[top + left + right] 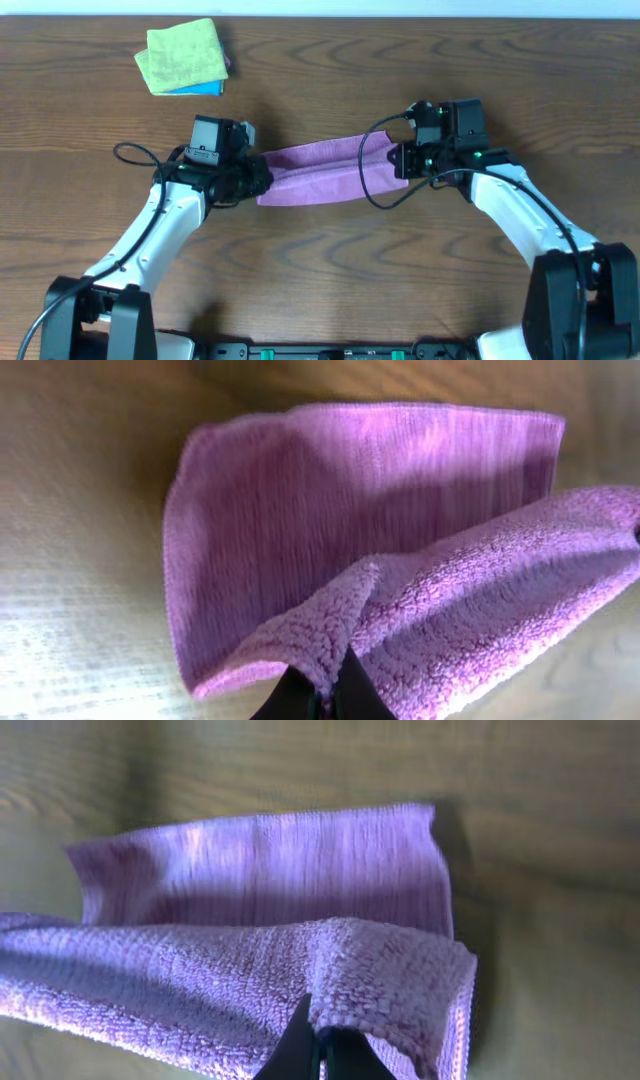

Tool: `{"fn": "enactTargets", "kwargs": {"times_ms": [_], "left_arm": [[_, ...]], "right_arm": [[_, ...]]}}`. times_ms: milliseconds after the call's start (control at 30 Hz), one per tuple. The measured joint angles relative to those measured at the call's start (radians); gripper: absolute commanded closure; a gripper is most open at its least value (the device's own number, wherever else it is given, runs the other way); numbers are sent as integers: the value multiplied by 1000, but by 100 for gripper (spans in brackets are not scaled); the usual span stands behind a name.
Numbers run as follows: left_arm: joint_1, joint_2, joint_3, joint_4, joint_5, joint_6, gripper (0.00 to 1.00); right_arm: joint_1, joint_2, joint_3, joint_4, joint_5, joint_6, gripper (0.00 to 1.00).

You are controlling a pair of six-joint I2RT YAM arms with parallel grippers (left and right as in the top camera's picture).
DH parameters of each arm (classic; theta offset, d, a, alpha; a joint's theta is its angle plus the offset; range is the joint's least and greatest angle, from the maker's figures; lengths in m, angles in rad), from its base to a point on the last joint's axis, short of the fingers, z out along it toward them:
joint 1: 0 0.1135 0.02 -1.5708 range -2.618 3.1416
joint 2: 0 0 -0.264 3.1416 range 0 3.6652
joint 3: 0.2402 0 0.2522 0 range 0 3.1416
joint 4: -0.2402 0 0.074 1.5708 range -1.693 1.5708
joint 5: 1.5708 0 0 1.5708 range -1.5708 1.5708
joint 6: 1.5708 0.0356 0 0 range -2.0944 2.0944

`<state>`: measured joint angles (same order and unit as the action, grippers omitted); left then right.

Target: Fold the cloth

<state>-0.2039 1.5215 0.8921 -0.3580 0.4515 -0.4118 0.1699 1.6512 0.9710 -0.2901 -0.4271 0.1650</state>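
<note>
Next, my left gripper carries the purple towel's pinched edge outward and down onto the towel's far corner [270,156] [207,442] and releases there, since the flat lower layer lies uncovered beyond the pinched fold.
The purple cloth [325,170] lies stretched between my two grippers at the middle of the wooden table. My left gripper [262,180] is shut on the cloth's left end. In the left wrist view the black fingertips [323,695] pinch a raised fold of the cloth [330,520], with a lower layer flat on the table beyond. My right gripper [398,160] is shut on the right end. In the right wrist view its fingertips [320,1050] pinch the upper layer of the cloth [270,870], lifted over the flat layer.
A yellow-green folded cloth [183,54] lies on a blue folded cloth [205,89] at the back left of the table. Black cables loop beside both wrists.
</note>
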Motion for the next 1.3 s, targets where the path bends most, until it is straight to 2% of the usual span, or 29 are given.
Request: {"fn": "enactTargets", "kwargs": {"times_ms": [200,567,900,967,1000,1033,1067,1133,1300], "left_arm": [[0,65,0,96,-48,-31,94],[0,190,0,266,-92,-37,95],[0,243,0,307,-114,-41,93],[0,244,0,307,-120,-40,80],[0,244,0,309,-127,-40,71],[1,244,0,309,-134,-38,63],[1,244,0,307,-140,-37,58],[5,244,0,308,-148,-37,51],[12,244,0,307,-157,-24,28]], "right_arm": [[3,73,0,121,2,27,99],[32,142,0,195,68,40,99],[50,179,0,221,111,40,96],[50,179,0,221,113,45,82],[50,179,0,220,118,44,69],[50,179,0,218,124,47,48],[50,179,0,216,128,49,43],[50,179,0,208,129,49,37],[50,167,0,152,124,48,36]]}}
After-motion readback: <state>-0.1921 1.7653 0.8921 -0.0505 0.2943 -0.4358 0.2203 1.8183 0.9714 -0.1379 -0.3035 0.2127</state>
